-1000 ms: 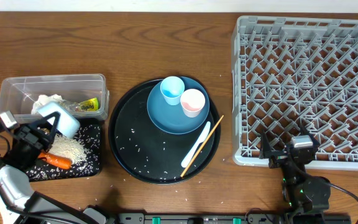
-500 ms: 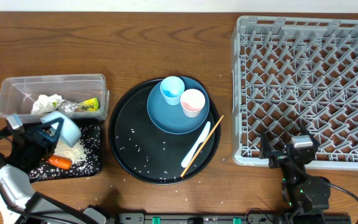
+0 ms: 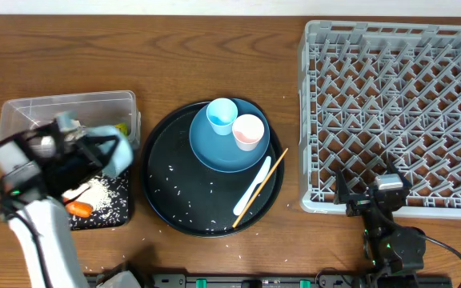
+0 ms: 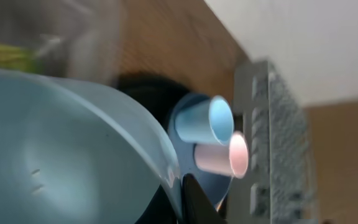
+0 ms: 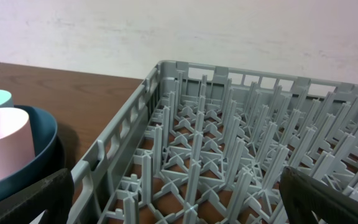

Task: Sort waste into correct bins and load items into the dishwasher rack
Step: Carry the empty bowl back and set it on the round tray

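Note:
The round tray's open near part is below my left gripper, to its right in the overhead view, so the gripper needs to carry the bowl [image 3: 115, 154] across, lower it and release it.
My left gripper [image 3: 94, 154] is shut on the rim of the light blue bowl [image 3: 115, 154], held in the air over the right end of the clear tub [image 3: 22, 112] and the shallow black tray [image 3: 110, 210]. In the left wrist view the bowl [image 4: 61, 143] fills the left side, with a dark fingertip [image 4: 197, 202] against its edge. The carrot [image 3: 78, 210] and a rice pile [image 3: 96, 190] lie in the black tray. My right gripper [image 3: 372, 187] stands open at the near edge of the dishwasher rack [image 3: 394, 104] and holds nothing [image 5: 179, 208].
A round black tray [image 3: 174, 200] carries the dark blue plate [image 3: 222, 156] with the blue cup [image 3: 222, 116] and pink cup [image 3: 247, 131], plus the white utensil [image 3: 252, 186] and chopstick [image 3: 260, 186]. Rice grains dot that tray. A yellow-green wrapper [image 3: 122, 128] peeks out of the tub.
The left arm has lifted the bowl from over the black tray and swung it up and to the right, blurring with speed. The right arm has not moved.

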